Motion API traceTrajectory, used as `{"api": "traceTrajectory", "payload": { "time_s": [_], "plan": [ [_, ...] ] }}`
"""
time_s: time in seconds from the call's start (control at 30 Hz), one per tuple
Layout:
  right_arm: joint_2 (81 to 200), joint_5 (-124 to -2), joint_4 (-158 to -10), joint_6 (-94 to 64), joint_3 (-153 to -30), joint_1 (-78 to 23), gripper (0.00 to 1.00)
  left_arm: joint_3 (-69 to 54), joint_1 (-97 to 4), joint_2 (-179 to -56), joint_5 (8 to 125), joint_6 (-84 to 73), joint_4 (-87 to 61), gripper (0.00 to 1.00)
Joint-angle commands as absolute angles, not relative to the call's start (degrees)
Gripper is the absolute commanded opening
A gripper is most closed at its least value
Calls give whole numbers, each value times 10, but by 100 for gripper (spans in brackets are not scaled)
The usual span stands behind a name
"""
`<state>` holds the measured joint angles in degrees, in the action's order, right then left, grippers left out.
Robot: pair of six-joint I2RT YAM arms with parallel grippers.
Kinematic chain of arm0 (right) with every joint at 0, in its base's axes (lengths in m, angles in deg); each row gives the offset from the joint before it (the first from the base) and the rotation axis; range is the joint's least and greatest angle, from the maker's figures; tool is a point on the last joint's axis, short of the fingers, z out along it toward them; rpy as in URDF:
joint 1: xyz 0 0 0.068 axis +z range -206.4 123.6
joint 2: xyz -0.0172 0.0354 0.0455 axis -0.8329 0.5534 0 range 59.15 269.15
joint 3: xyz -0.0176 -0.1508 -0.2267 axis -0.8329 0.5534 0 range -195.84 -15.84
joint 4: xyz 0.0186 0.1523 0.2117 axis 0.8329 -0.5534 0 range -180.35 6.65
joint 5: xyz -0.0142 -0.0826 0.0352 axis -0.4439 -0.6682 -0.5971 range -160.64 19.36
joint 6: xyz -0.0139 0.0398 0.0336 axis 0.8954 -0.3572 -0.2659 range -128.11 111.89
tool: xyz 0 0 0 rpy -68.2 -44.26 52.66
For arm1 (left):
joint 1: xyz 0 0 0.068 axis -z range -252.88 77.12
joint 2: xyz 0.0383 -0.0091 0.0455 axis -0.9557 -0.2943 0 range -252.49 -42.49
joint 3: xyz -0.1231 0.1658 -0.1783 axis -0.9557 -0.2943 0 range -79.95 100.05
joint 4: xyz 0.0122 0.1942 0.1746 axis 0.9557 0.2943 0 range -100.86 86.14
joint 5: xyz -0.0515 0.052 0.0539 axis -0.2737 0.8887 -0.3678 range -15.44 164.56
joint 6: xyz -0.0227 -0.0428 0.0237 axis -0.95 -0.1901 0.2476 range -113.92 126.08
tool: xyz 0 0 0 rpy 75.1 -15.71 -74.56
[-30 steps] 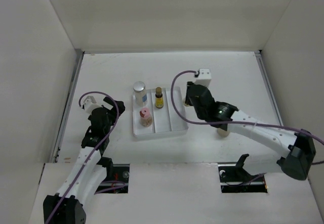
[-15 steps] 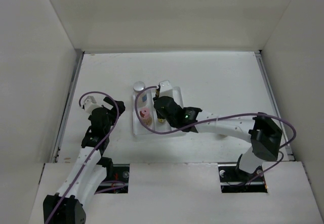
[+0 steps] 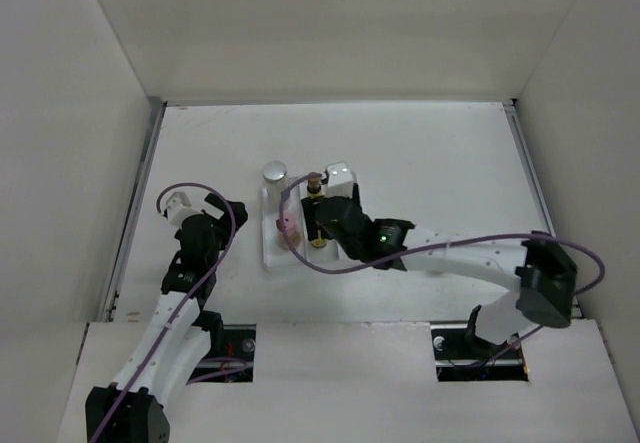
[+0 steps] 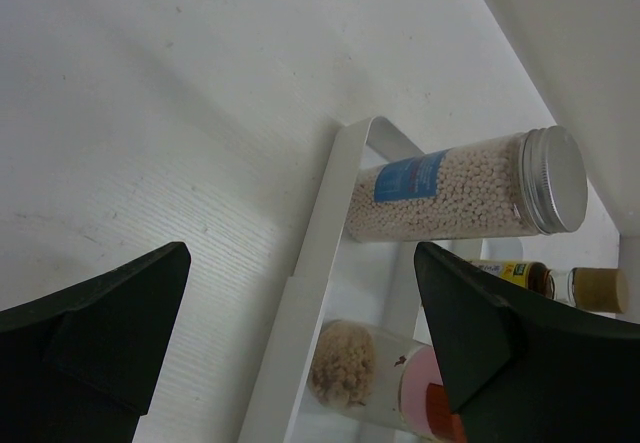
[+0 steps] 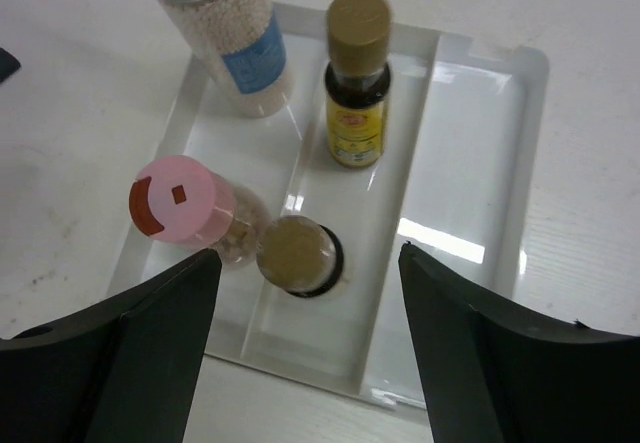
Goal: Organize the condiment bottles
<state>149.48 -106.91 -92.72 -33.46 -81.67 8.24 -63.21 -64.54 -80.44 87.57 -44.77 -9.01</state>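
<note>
My right gripper moves back and to the right in the top view next, then lowers to the squat cream bottle.
In the right wrist view a white tray [image 5: 480, 113] holds four condiment bottles. A clear bottle [image 5: 235, 48] with a silver cap and blue label stands at the far end of the left compartment, and a pink-capped bottle [image 5: 183, 206] stands nearer. The middle compartment holds two upright dark brown, yellow-labelled bottles, one far [image 5: 356, 88] and one near [image 5: 298, 255]. My right gripper [image 5: 306, 263] hangs open above the near brown bottle, fingers apart from it. My left gripper [image 4: 300, 253] is open and empty, left of the tray.
The tray's right compartment [image 5: 455, 223] is bare. From above, the tray [image 3: 270, 255] lies mid-table with my right arm [image 3: 450, 253] reaching across it from the right. White walls [image 3: 90, 143] enclose the table on three sides.
My right gripper swung left from beside the tray to over its middle compartment and opened. A second brown bottle now stands there. The left arm has not moved.
</note>
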Motion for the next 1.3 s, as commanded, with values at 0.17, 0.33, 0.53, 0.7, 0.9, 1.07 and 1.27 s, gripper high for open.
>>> {"api": "traceTrajectory", "payload": {
  "time_s": [0.17, 0.33, 0.53, 0.7, 0.9, 1.07, 1.27],
  "plan": [
    [1198, -1189, -1061, -467, -670, -17, 81, -635, -634, -793, 875, -447, -124, 100],
    [1083, -1235, -1282, -604, -589, -125, 81, -640, -623, -786, 878, -447, -129, 100],
    [1060, -1202, -1377, -692, -550, -161, 84, -636, -604, -791, 887, -445, -140, 100],
    [1082, -1174, -1372, -711, -530, -159, 81, -639, -598, -798, 888, -445, -150, 100],
    [1105, -1174, -1328, -680, -531, -180, 71, -640, -597, -803, 888, -445, -155, 100],
    [1098, -1172, -1231, -597, -524, -209, 42, -640, -598, -805, 888, -445, -153, 100],
    [1104, -1186, -1147, -480, -592, -192, 30, -638, -604, -807, 887, -444, -148, 100]
  ]
}}
